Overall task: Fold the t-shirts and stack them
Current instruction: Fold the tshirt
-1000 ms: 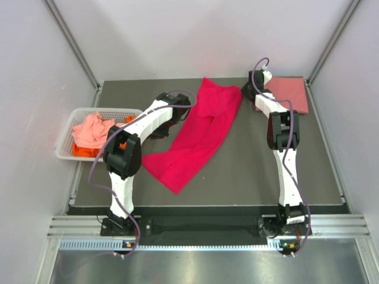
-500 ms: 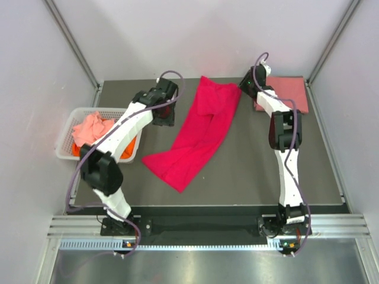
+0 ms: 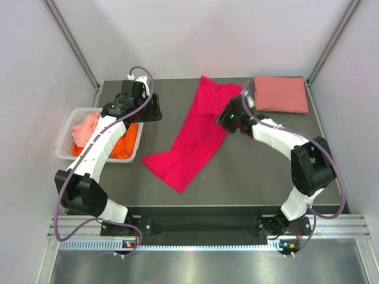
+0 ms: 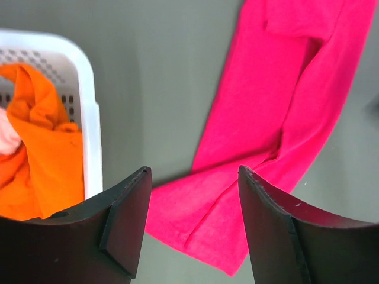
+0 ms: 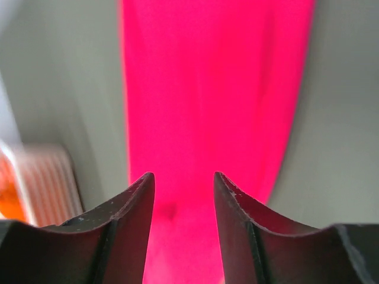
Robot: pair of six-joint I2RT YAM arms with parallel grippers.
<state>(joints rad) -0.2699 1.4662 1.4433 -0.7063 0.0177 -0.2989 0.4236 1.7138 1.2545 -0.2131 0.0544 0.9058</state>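
The right gripper goes back and to the left in the top view next, then lowers onto the red t-shirt's nearest corner, because that end skews toward the basket.
A bright magenta-red t-shirt lies on the table as a long folded strip, running diagonally from the back middle toward the front left. My right gripper hovers over its upper part, open and empty; the right wrist view shows the blurred red cloth beneath the gripper. My left gripper is wide open and empty above bare table between the basket and the shirt. A salmon pink t-shirt lies folded at the back right. Pale coral and orange t-shirts sit crumpled in the basket.
The white slotted basket stands at the table's left edge; its rim and the orange cloth show left of my left gripper. Grey walls and metal posts enclose the table on three sides.
Both grippers opened, and the right one let go of the magenta-red shirt. The left arm swung back and left toward the basket. The right arm moved from the shirt's back corner forward over the shirt.
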